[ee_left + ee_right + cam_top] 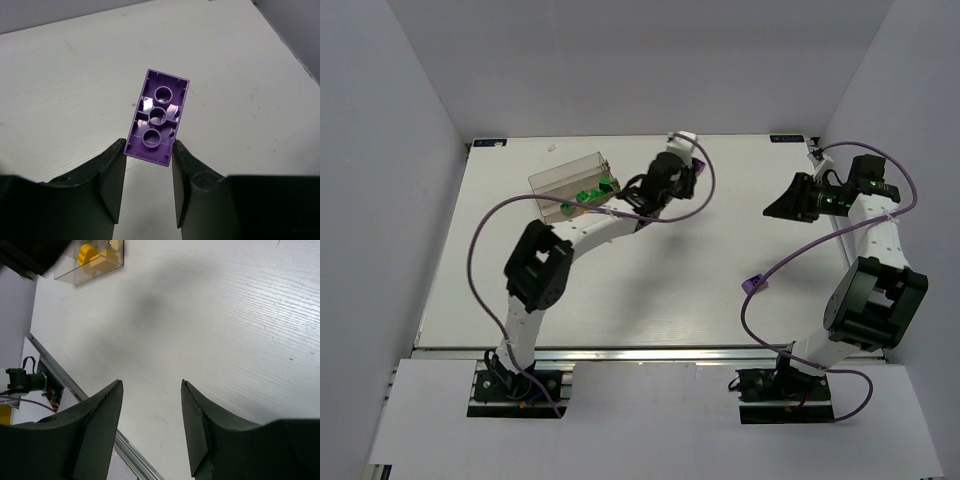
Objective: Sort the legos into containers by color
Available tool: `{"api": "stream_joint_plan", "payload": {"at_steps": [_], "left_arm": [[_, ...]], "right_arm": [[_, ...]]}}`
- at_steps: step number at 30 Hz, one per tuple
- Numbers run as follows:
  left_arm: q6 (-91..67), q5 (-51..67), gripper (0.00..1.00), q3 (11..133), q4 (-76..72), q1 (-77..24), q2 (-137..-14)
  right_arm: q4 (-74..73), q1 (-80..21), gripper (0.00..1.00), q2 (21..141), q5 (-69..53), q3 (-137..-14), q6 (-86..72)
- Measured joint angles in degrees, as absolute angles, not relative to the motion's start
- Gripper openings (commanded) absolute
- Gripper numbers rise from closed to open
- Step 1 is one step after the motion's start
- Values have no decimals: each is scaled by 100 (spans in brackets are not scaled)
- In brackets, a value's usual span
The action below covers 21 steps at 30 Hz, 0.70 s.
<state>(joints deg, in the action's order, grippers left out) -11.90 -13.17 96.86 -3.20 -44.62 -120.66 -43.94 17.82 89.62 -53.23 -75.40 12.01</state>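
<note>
My left gripper carries the purple lego over to the left in the top view next, lowers to the tray's empty far section (567, 174) below, and releases.
My left gripper (150, 150) is shut on a purple lego (158, 116), pinching its near end between both fingertips, with the hollow underside facing the camera. In the top view the left gripper (675, 165) hangs just right of the clear stepped tray (552, 178), the containers. Green legos (588, 192) lie in one compartment of the tray. The right wrist view shows yellow legos (95, 257) in another. My right gripper (151, 385) is open with only bare table between its fingers. It hovers at the far right (780, 205).
A small purple piece (755, 284) lies on the table beside the right arm's purple cable. White walls close in the table on the left, back and right. The table's metal front rail (132, 455) shows below the right gripper.
</note>
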Motion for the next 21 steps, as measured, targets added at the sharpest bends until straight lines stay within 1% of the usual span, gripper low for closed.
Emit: {"api": "stream_joint_plan", "payload": {"at_steps": [6, 10, 14, 15, 21], "left_arm": [[-1538, -1308, 0, 8589, -47, -3391, -10726], [-1546, -1253, 0, 8128, 298, -2488, -10287], [-1389, -998, 0, 7942, 585, -1841, -10248], [-1306, -919, 2, 7942, 663, -1765, -10269], [-788, -403, 6, 8394, 1048, -1229, -10807]], "right_arm": [[-4650, 1616, 53, 8976, -5148, -7465, 1841], [-4840, 1354, 52, 9155, -4845, -7408, 2517], [-5039, 1118, 52, 9362, -4615, -7408, 3002], [-5072, 1074, 52, 9389, -4587, -7408, 3065], [-5148, 919, 52, 9413, -4453, -7408, 3291]]}}
